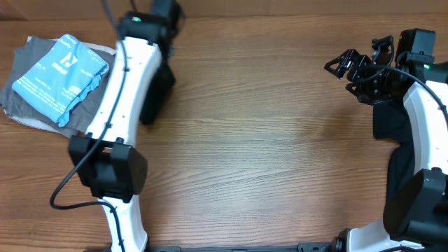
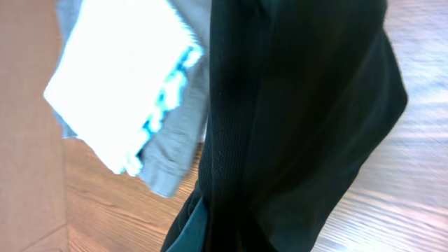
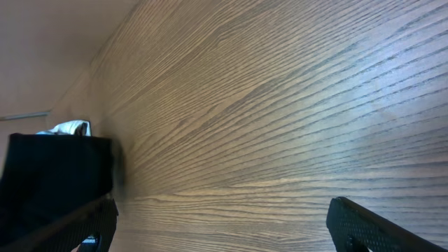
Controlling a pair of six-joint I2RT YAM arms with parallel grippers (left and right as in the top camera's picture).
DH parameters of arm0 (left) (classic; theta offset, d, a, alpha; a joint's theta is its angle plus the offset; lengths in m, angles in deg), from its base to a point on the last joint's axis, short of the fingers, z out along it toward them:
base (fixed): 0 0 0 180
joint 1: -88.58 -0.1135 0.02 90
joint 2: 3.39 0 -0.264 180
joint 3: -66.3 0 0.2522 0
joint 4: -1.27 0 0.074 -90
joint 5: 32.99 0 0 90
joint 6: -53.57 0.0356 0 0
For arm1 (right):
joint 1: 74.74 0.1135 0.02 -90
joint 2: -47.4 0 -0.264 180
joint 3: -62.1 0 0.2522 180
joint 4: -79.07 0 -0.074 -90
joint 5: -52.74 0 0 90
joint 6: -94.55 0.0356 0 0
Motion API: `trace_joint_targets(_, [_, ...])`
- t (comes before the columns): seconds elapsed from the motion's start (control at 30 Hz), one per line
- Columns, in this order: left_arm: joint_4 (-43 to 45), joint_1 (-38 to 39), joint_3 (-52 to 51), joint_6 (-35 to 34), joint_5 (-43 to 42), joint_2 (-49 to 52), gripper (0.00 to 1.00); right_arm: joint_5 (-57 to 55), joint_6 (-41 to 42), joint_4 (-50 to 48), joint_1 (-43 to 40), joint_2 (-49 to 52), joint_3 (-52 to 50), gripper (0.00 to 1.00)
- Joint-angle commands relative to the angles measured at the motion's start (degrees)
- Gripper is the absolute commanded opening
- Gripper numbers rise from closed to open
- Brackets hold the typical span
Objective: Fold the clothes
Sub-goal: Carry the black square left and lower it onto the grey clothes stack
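Note:
Next, my left gripper will go left in the overhead view, then release the black T-shirt (image 1: 157, 94) onto the light blue top of the stack beside it.
A black T-shirt (image 1: 157, 94) hangs bunched under my left arm, above the table. It fills the middle and right of the left wrist view as dark cloth (image 2: 294, 126). My left gripper (image 1: 157, 35) is shut on it, with the fingers buried in the fabric. My right gripper (image 1: 341, 64) is at the far right, well away from the shirt. It is open, with nothing between its jaws, and only bare wood shows between the fingertips (image 3: 227, 231). The hanging shirt appears far off as a dark shape (image 3: 56, 171).
A stack of folded clothes lies at the back left: a light blue piece (image 1: 59, 73) on top of a grey one (image 1: 28, 63). In the left wrist view the stack (image 2: 126, 84) is just left of the hanging shirt. The wooden table (image 1: 280, 140) spans the middle.

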Motion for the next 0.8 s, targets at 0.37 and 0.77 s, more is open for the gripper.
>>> trace_joint_targets(0.37, [2.95,-13.66,5.05,2.69,0.11,-2.67,0.04,0.07,-0.39,-0.31,0.04,-0.37,0.35,1.00])
trace_joint_targets(0.77, [6.51,-25.16,5.42,1.77,-11.67,-2.67,0.04,0.07,-0.42,-0.28,0.04,-0.37,0.35,1.00])
